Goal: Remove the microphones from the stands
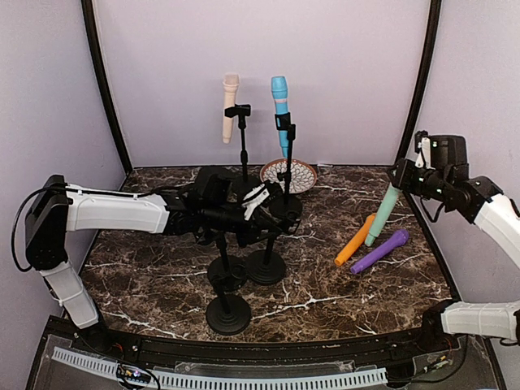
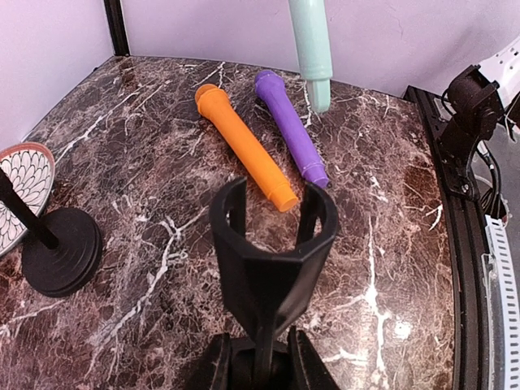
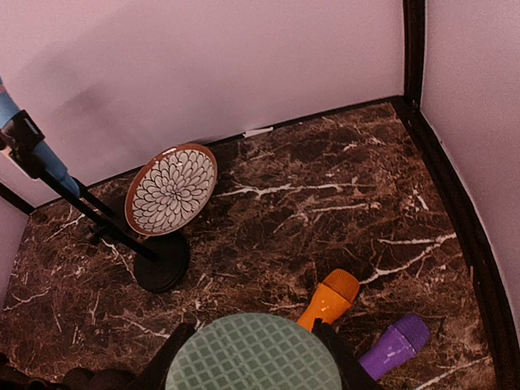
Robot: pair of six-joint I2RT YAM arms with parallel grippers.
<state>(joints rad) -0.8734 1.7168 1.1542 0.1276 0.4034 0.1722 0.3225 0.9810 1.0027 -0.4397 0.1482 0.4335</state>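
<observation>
The near marble is empty beside the purple one. My right gripper needs to lower and pull back, then tilt the mint green microphone flat there.
My right gripper (image 1: 406, 177) is shut on a mint green microphone (image 1: 383, 213) and holds it upright, head up, above the table's right side. In the right wrist view its gridded head (image 3: 253, 341) fills the space between my fingers (image 3: 166, 353). My left gripper (image 1: 260, 213) is shut on the stem of a black stand just below its empty clip (image 2: 272, 236). A beige microphone (image 1: 230, 107) and a blue microphone (image 1: 281, 114) sit clipped in two tall stands at the back.
An orange microphone (image 1: 355, 240) and a purple microphone (image 1: 379, 251) lie on the marble at the right, under the mint one. A patterned plate (image 1: 289, 174) leans at the back. Black stand bases (image 1: 227, 314) cluster in the middle front.
</observation>
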